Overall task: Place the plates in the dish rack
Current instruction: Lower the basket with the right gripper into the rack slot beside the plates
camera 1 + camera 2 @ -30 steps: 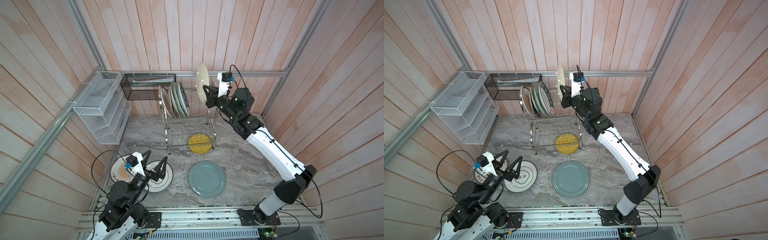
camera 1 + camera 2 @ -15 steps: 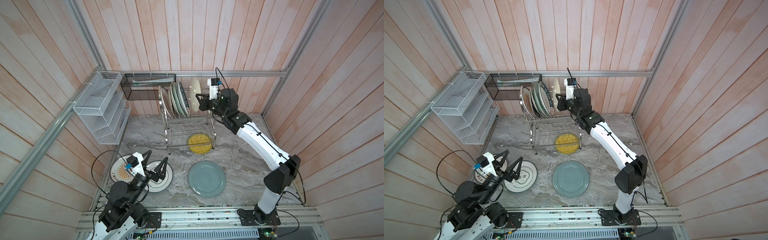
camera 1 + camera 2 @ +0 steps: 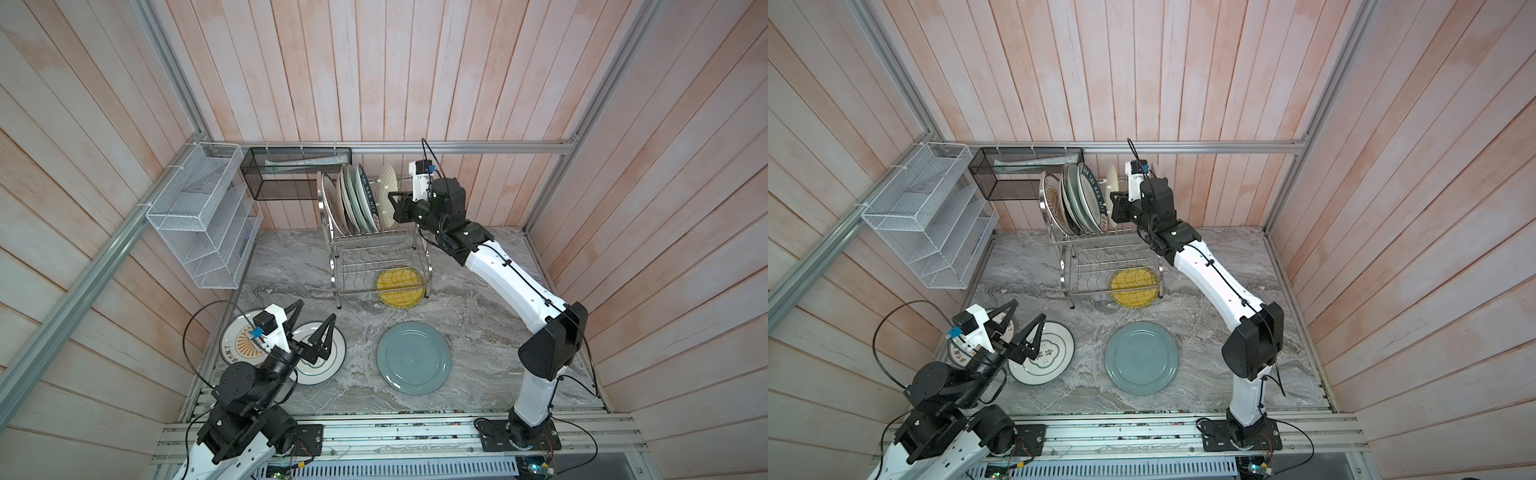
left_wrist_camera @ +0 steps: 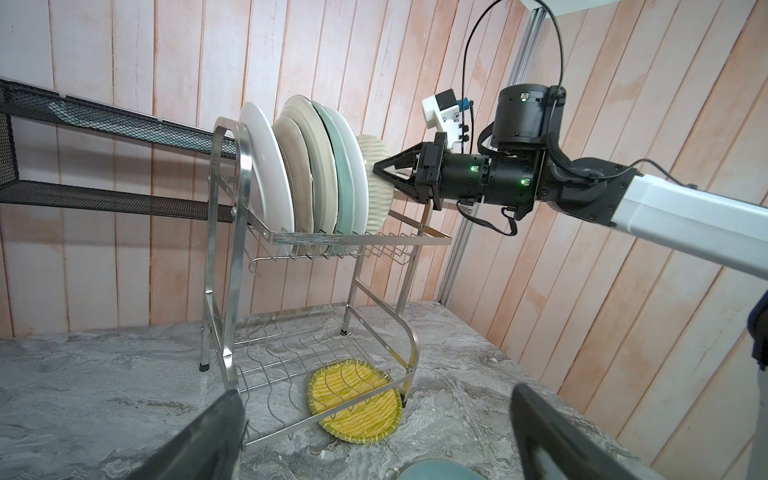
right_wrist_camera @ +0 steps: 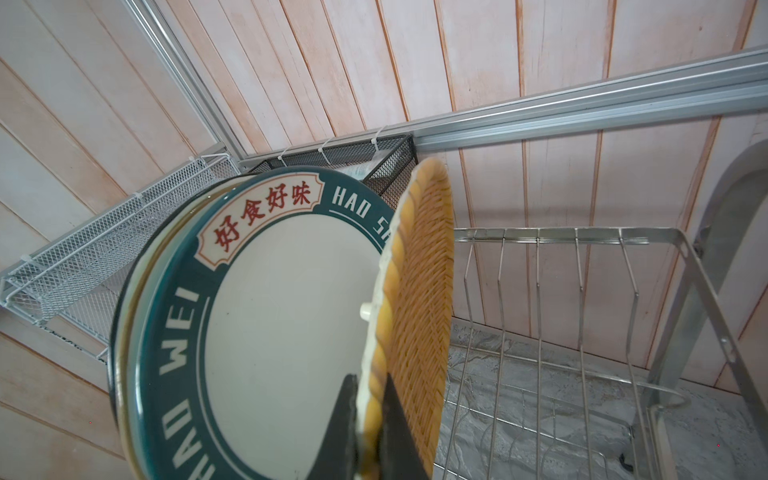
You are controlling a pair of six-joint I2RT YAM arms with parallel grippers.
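I will next lower the upright woven-pattern plate with my right gripper into the wire slot below it, beside the teal-rim plate and nearer that teal-rim plate, and let go of the woven-pattern plate's rim.
The steel dish rack [image 3: 376, 249] [image 3: 1100, 249] [image 4: 332, 239] [image 5: 582, 332] holds several upright plates on its upper tier; the nearest to my right gripper has a teal rim [image 5: 270, 332]. My right gripper [image 3: 391, 201] [image 3: 1115, 205] [image 4: 376, 169] [image 5: 370, 380] is shut on the rim of a woven-pattern plate [image 3: 387, 183] [image 4: 374, 187] [image 5: 424, 291], which stands upright beside them with its lower edge at the tier's wires. Flat on the table lie a yellow woven plate [image 3: 401, 286] under the rack, a grey-blue plate [image 3: 413, 357], a white teal-rim plate [image 3: 338, 345] and a sunburst plate [image 3: 239, 340]. My left gripper [image 3: 313, 311] [image 3: 1027, 311] [image 4: 376, 395] hovers open and empty over the white plate.
A white mesh organiser [image 3: 203, 220] hangs on the left wall and a black mesh basket [image 3: 295, 174] on the back wall beside the rack. Wooden walls close in the marble table [image 3: 478, 299] on three sides. The right part of the rack's upper tier shows bare wire slots [image 5: 540, 270].
My right arm has brought the woven plate down from above the rack onto its upper tier beside the other plates. The left arm has not moved.
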